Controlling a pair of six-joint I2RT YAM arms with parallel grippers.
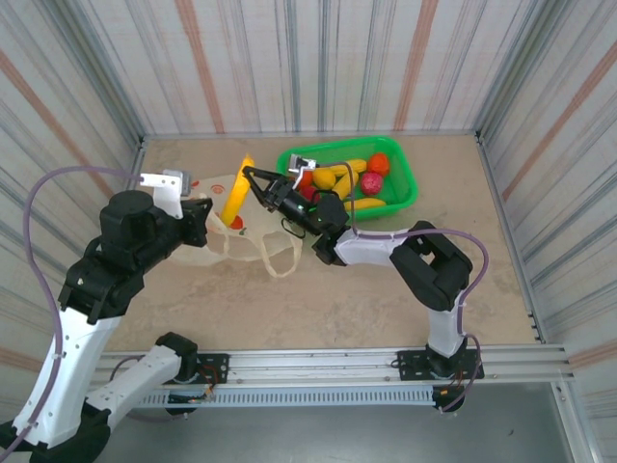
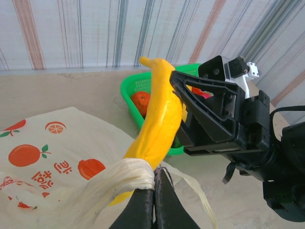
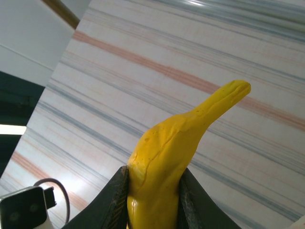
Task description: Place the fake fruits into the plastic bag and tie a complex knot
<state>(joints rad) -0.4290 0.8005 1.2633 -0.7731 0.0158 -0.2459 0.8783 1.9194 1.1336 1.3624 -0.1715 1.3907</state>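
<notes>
The bag's handle is held up, and the bag's opening (image 1: 237, 245) is below my right gripper toward my base, so I need to bring that gripper back and down to it and release the banana.
A yellow banana (image 1: 236, 193) stands steeply tilted over the cream plastic bag (image 1: 224, 234) with red-orange fruit prints, and my right gripper (image 1: 250, 189) is shut on it. In the right wrist view the banana (image 3: 167, 157) sits squeezed between both fingers (image 3: 112, 200). Its lower end (image 2: 159, 114) dips behind the bag's bunched handle (image 2: 131, 175). My left gripper (image 2: 155, 198) is shut on that handle, holding it up just left of the banana. More fake fruits (image 1: 349, 177) lie in the green basket (image 1: 403, 198): bananas, a red piece and an orange one.
The basket stands at the back, right of the bag, close behind the right wrist (image 2: 224, 119). A loose handle loop (image 1: 281, 258) trails on the table in front of the bag. Striped walls close in the table on three sides.
</notes>
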